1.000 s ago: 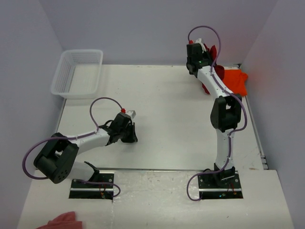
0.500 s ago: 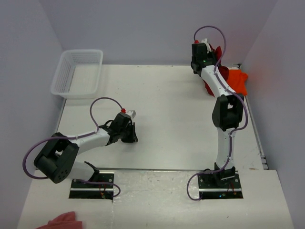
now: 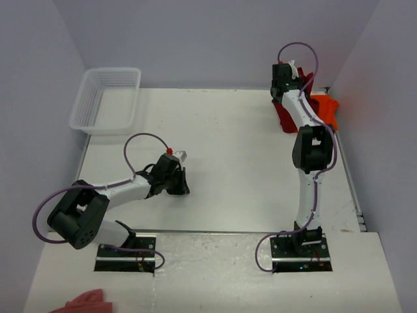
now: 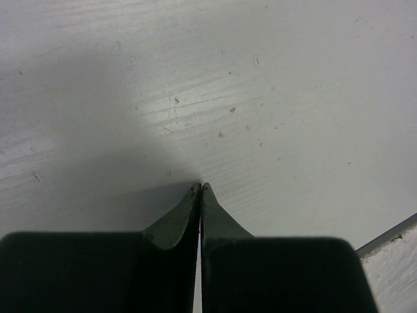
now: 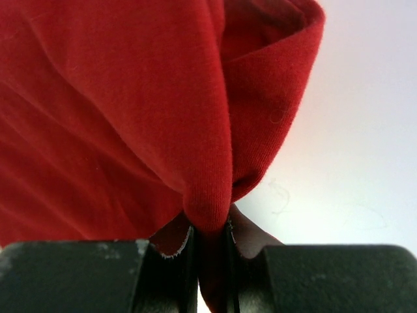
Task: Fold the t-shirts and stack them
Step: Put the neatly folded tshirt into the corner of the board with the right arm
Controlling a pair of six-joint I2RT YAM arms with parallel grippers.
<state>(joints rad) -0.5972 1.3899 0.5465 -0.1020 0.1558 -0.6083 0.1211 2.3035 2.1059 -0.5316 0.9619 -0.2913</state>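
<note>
The uncovered orange t-shirt (image 3: 330,109) is below my right gripper and to its right in the top view. I'll next move there, lower the red cloth and release it.
A dark crimson red t-shirt (image 3: 285,116) hangs bunched at the far right corner of the table. My right gripper (image 3: 301,77) is shut on a fold of that red t-shirt (image 5: 130,111), and the cloth fills the right wrist view. Just behind the arm lies the bright orange t-shirt (image 3: 326,109), mostly hidden by the arm and the red cloth. My left gripper (image 3: 182,190) rests low over the bare table near the left arm's base. In the left wrist view its fingertips (image 4: 201,189) meet, with nothing between them.
A white mesh basket (image 3: 106,99) stands at the far left corner. A pale pink cloth scrap (image 3: 88,302) lies at the near left edge, in front of the left base. Walls close in behind the table and on the right, near the shirts.
My right arm has swung to the right toward the far corner, carrying the red t-shirt with it, so more of the orange one is covered. The left arm has not moved.
</note>
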